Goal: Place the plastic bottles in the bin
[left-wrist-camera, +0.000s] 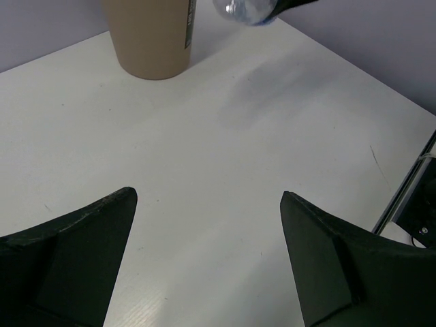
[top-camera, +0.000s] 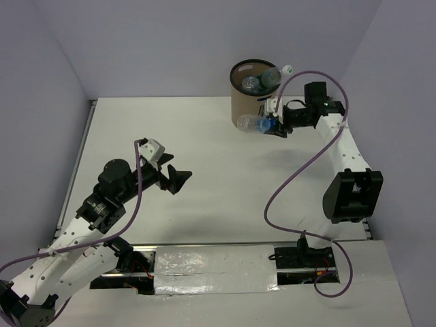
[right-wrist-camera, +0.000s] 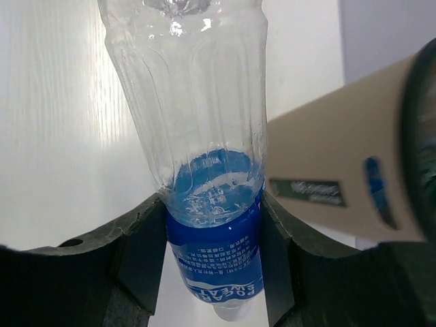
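I need to raise my right gripper outward over the bin's open top (top-camera: 249, 72) (right-wrist-camera: 426, 151) because that opening is outward of it, then lower and release the bottle.
My right gripper (top-camera: 273, 125) is shut on a clear plastic bottle (top-camera: 251, 122) with a blue label, held in the air beside the front of the tan bin (top-camera: 246, 102). In the right wrist view both fingers press the blue label of this bottle (right-wrist-camera: 197, 122), with the bin (right-wrist-camera: 340, 184) just to its right. Several other bottles (top-camera: 262, 80) stick out of the bin's top, one with a white cap (top-camera: 287, 69). My left gripper (top-camera: 178, 180) hangs open over the table's middle, nothing between its fingers (left-wrist-camera: 82, 231). Its wrist view shows the bin (left-wrist-camera: 150, 34) and the held bottle (left-wrist-camera: 248, 10) far ahead.
Grey walls close in the white table (top-camera: 204, 136) at the back and on both sides. A foil-wrapped strip (top-camera: 214, 269) runs along the near edge between the arm bases. A purple cable (top-camera: 300, 170) loops off the right arm.
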